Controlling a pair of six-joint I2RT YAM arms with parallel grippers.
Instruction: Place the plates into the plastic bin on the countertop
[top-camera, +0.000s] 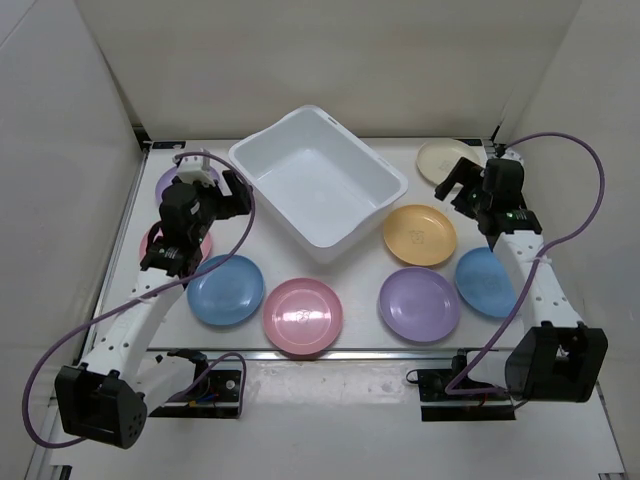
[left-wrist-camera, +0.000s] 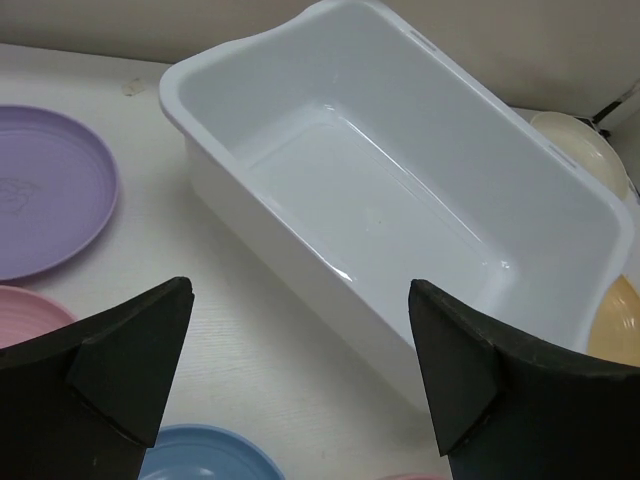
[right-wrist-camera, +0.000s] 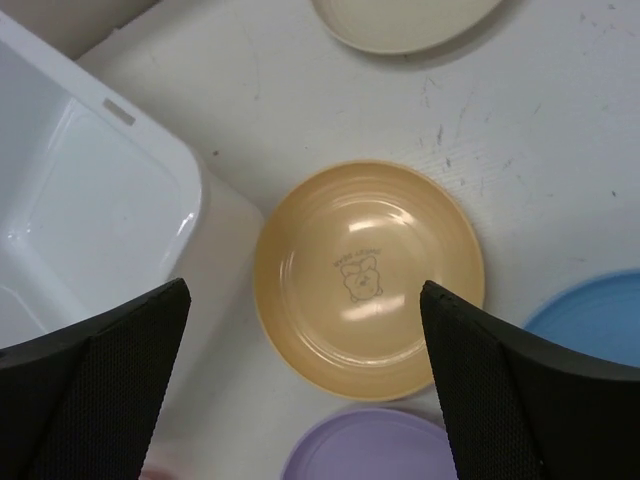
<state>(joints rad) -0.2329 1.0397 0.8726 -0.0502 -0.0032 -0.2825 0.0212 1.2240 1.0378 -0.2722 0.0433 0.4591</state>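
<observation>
My right gripper is going to move outward and down next, onto the cream plate's rim (top-camera: 476, 154) (right-wrist-camera: 488, 17) on the side away from the bin. The empty countertop there leaves room for a finger.
The white plastic bin (top-camera: 262, 152) stands empty and askew at the middle back of the countertop (top-camera: 350, 272). Around it lie several plates: yellow-orange (top-camera: 419, 235), cream (top-camera: 443, 158), purple (top-camera: 419, 304), blue (top-camera: 485, 282), pink (top-camera: 302, 316), blue (top-camera: 226, 290), and a purple (top-camera: 170, 182) and a pink one (top-camera: 152, 243) partly hidden by the left arm. My left gripper (top-camera: 238, 196) is open and empty, hovering just left of the bin (left-wrist-camera: 300, 262). My right gripper (top-camera: 455, 183) is open and empty above the yellow-orange plate (right-wrist-camera: 368, 275).
White walls close in the left, back and right sides. A metal rail (top-camera: 350, 353) runs along the front edge. Purple cables loop off both arms. The left wrist view shows the purple plate (left-wrist-camera: 40, 190) and the blue plate (left-wrist-camera: 200, 455) near my fingers.
</observation>
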